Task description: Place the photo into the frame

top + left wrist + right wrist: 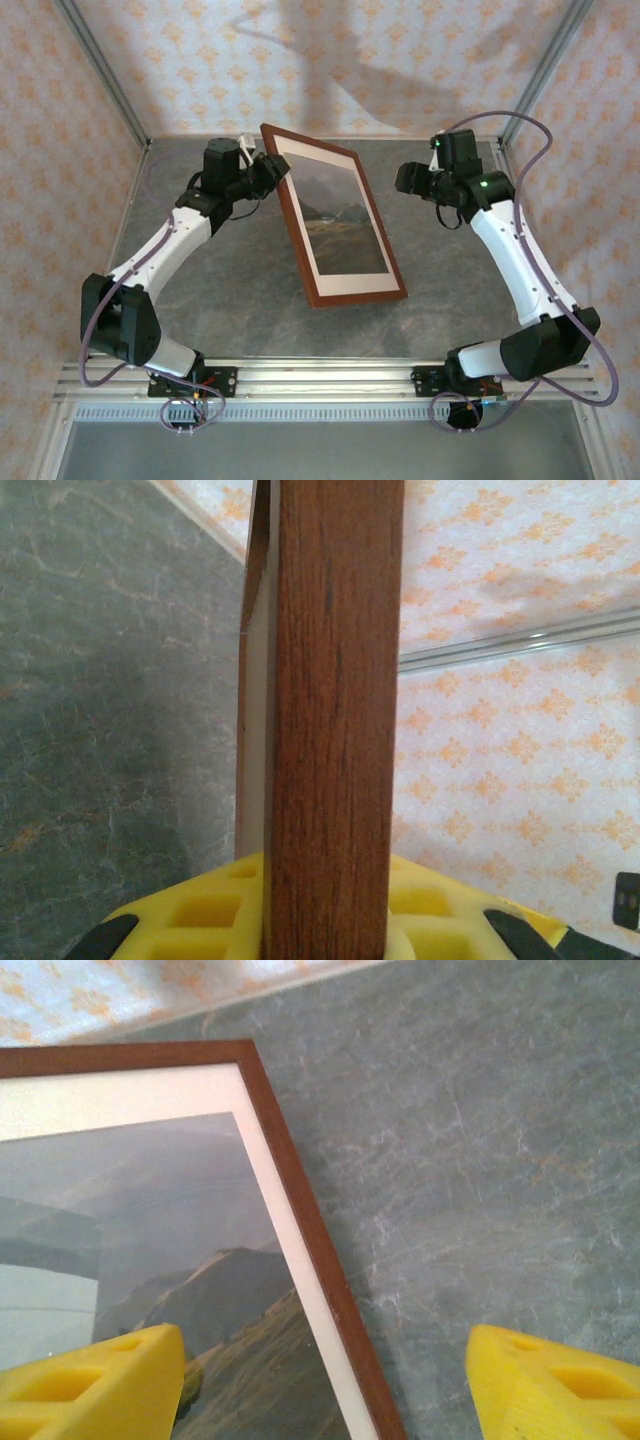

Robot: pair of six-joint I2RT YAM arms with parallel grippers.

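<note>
The grey tabletop is below my gripper. I should next lower the frame's raised edge in my left gripper until it lies flat, and then let go of it.
The reddish-brown frame (357, 296) lies slanted across the middle of the table, apparently raised at its far left corner. The photo (340, 215) of hazy mountains sits inside it within a white mat. My left gripper (270, 172) is shut on the frame's far left edge. In the left wrist view the wooden edge (335, 720) stands upright between the yellow fingers (200, 915). My right gripper (400, 180) hovers open just right of the frame. Its yellow fingers (100, 1385) straddle the frame's right moulding (302, 1200), one above the photo (170, 1220), the other above bare table.
The grey stone-look tabletop (450, 270) has free room on both sides of the frame. Patterned walls close in the back and sides. An aluminium rail (320, 372) carrying the arm bases runs along the near edge.
</note>
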